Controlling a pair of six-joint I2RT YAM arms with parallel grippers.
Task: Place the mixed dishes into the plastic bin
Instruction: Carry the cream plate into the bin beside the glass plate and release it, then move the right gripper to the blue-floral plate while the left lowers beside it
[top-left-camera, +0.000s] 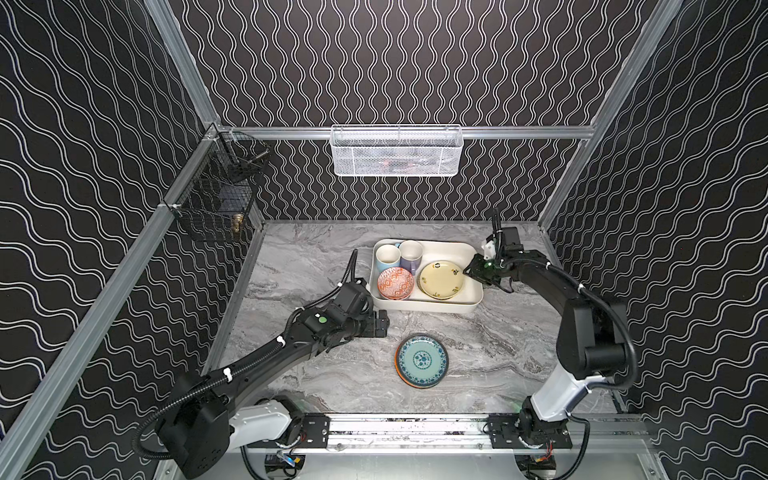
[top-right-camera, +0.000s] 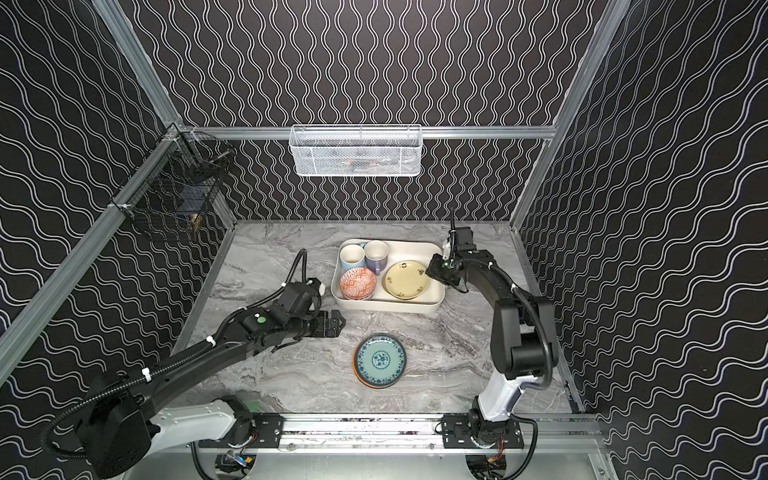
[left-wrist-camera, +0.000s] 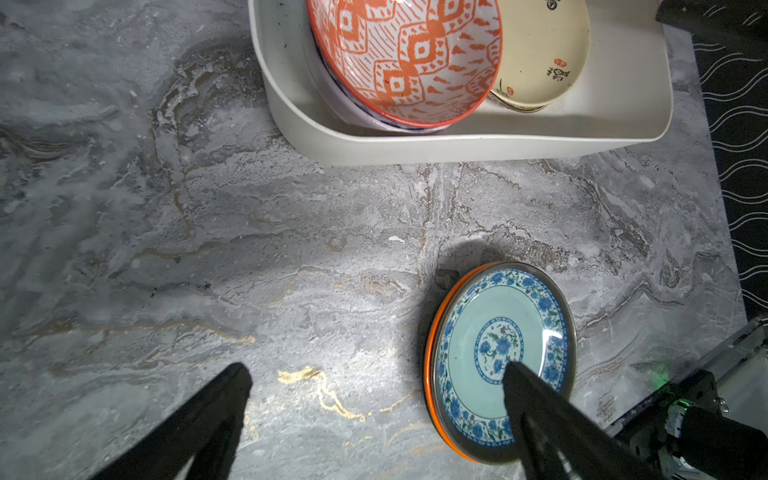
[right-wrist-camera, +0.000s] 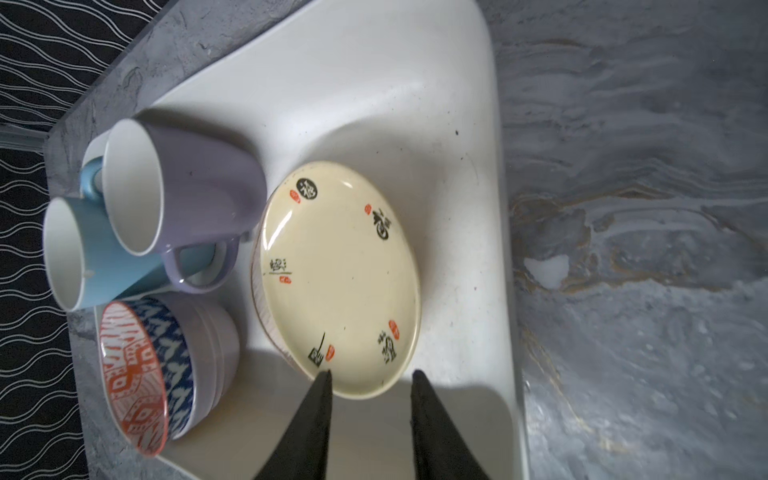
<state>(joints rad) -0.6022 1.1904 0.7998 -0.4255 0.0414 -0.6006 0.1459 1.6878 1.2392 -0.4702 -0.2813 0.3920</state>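
Note:
The teal-patterned plate tops the orange one below and back. So my right gripper moves back and down next onto the teal-patterned plate's rim opposite my left gripper.
The cream plastic bin (top-left-camera: 428, 308) sits at the back of the marble table. It holds a light-blue mug (top-left-camera: 387, 256), a lilac mug (right-wrist-camera: 199, 187), an orange-patterned bowl (top-left-camera: 395, 283) nested in a blue-patterned bowl (right-wrist-camera: 220, 332), and a mustard plate (right-wrist-camera: 340, 282) lying flat. A teal-patterned plate (top-left-camera: 422, 359) rests on an orange plate (left-wrist-camera: 430, 374) on the table in front of the bin. My right gripper (right-wrist-camera: 372, 372) is open just over the mustard plate's near rim, holding nothing. My left gripper (left-wrist-camera: 376, 370) is wide open and empty, left of the teal-patterned plate.
A white wire-mesh basket (top-left-camera: 395, 151) hangs on the back wall and a black wire basket (top-left-camera: 216, 195) on the left wall. The arms' base rail (top-left-camera: 407, 430) runs along the table's front edge. Patterned walls close in three sides.

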